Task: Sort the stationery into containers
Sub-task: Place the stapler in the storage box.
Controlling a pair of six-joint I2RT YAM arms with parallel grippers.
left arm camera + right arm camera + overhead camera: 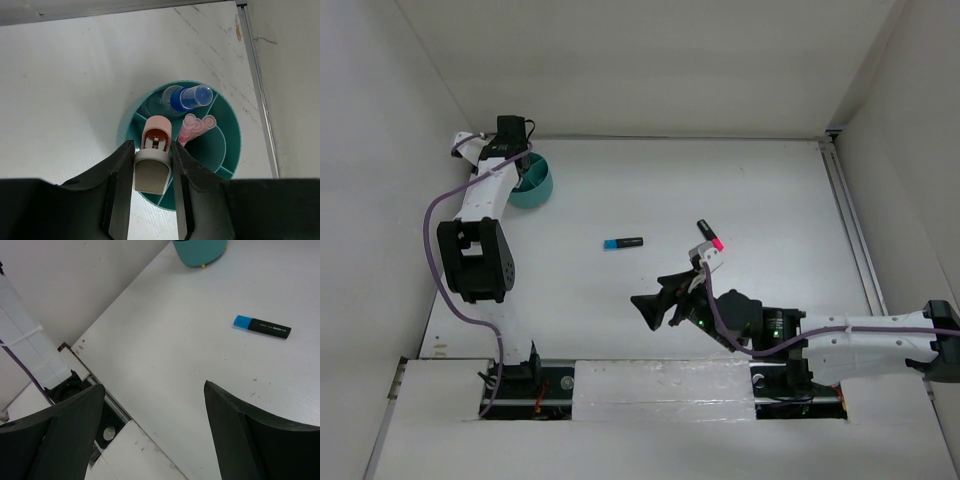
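The left gripper will lower the stapler inside the tub's rim next, because the bottle (185,97) and pens (195,125) leave the section of the tub under the stapler free.
My left gripper (152,152) is shut on a pink-white stapler (151,172) and holds it just above the near rim of the round teal tub (227,150), the container. Inside the tub's compartments stand a clear blue-capped bottle (185,97) and salmon-pink pens (195,125). From above, the left gripper (518,158) hangs over the tub (535,185) at the far left. A black marker with a blue end (623,242) lies mid-table, also seen as the marker (262,327). A black marker with a pink end (709,234) lies right of it. My right gripper (655,298) is open and holds nothing.
White walls enclose the table on three sides. A metal rail (850,225) runs along the right edge. The right gripper (155,390) hovers over the white tabletop, short of the near table edge and the mounting rail (107,427). The left arm's purple cable (435,250) loops along the left side.
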